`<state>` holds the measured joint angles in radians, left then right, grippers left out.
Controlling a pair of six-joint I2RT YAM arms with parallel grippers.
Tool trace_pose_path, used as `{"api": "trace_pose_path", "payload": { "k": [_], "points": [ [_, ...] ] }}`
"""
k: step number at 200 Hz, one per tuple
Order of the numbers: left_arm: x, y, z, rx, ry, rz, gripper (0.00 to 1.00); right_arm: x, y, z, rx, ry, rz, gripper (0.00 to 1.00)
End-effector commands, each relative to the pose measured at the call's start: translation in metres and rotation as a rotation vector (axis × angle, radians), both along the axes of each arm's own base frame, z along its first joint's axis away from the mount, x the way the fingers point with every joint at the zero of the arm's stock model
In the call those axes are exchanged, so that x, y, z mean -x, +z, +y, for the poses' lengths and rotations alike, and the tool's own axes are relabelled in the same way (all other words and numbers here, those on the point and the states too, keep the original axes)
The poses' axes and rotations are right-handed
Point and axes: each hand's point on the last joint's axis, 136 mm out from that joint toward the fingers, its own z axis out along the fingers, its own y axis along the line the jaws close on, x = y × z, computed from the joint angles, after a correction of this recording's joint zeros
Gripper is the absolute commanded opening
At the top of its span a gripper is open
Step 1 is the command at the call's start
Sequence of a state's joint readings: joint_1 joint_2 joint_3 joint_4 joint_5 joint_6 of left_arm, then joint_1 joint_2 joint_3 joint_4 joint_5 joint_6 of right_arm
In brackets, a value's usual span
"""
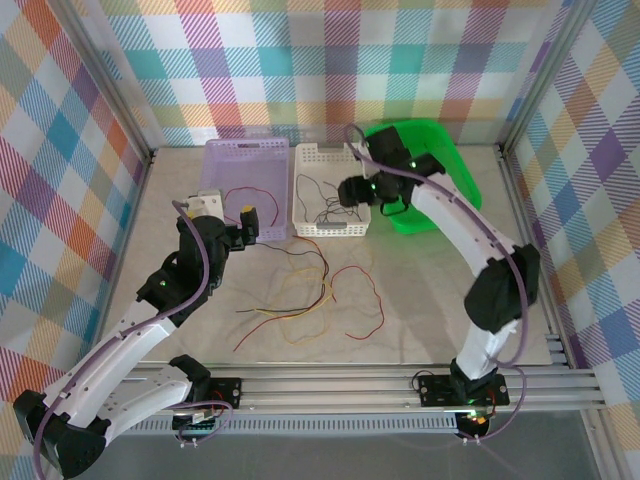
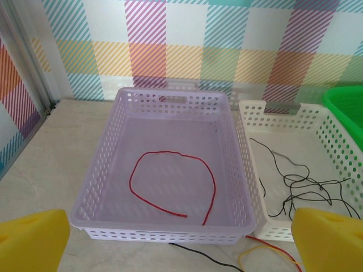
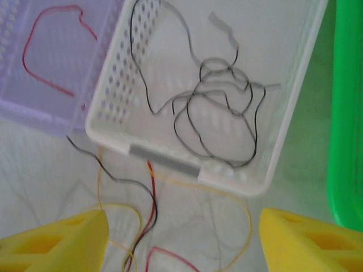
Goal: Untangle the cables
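Note:
The right gripper draws back and lowers onto the red cable's curved part next, since that lies below it and nearer my base, clear of the tangle.
A tangle of red, orange-yellow and black cables lies on the table in front of the trays. One red cable is looped inside the lilac tray. Several black cables are bunched in the white tray. My left gripper hovers open just before the lilac tray's near wall, nothing between its yellow fingers. My right gripper hangs open above the white tray's near edge, over loose yellow, red and black strands.
A green bin stands right of the white tray, behind the right arm. Checkered walls and metal frame rails close in the table on all sides. The table left of the lilac tray is bare.

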<state>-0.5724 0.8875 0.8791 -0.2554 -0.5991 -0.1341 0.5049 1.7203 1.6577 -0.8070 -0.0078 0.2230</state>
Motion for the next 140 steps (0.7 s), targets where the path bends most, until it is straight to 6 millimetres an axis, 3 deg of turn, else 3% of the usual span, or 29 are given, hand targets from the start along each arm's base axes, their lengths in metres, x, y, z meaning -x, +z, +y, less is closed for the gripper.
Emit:
{"api": "trace_pose_path", "payload": {
  "k": [1,50,84,108,140],
  "points": [
    [-0.002,0.005,0.001,0.007,-0.003,-0.020,1.00,0.013,-0.005,-0.006,-0.027,-0.005,-0.054,0.71],
    [-0.002,0.005,-0.001,0.008,-0.011,-0.013,1.00,0.074,-0.064,-0.026,0.005,0.004,0.026,0.74],
    [-0.004,0.002,-0.002,0.001,-0.010,-0.004,1.00,0.105,-0.112,-0.025,0.034,0.024,0.114,0.74],
    [-0.005,0.000,-0.003,-0.002,-0.012,0.002,1.00,0.112,-0.131,-0.024,0.076,0.029,0.131,0.74],
    [-0.006,-0.002,-0.002,-0.014,-0.005,0.005,1.00,0.106,-0.149,-0.026,0.125,0.020,0.133,0.72]
  ]
}}
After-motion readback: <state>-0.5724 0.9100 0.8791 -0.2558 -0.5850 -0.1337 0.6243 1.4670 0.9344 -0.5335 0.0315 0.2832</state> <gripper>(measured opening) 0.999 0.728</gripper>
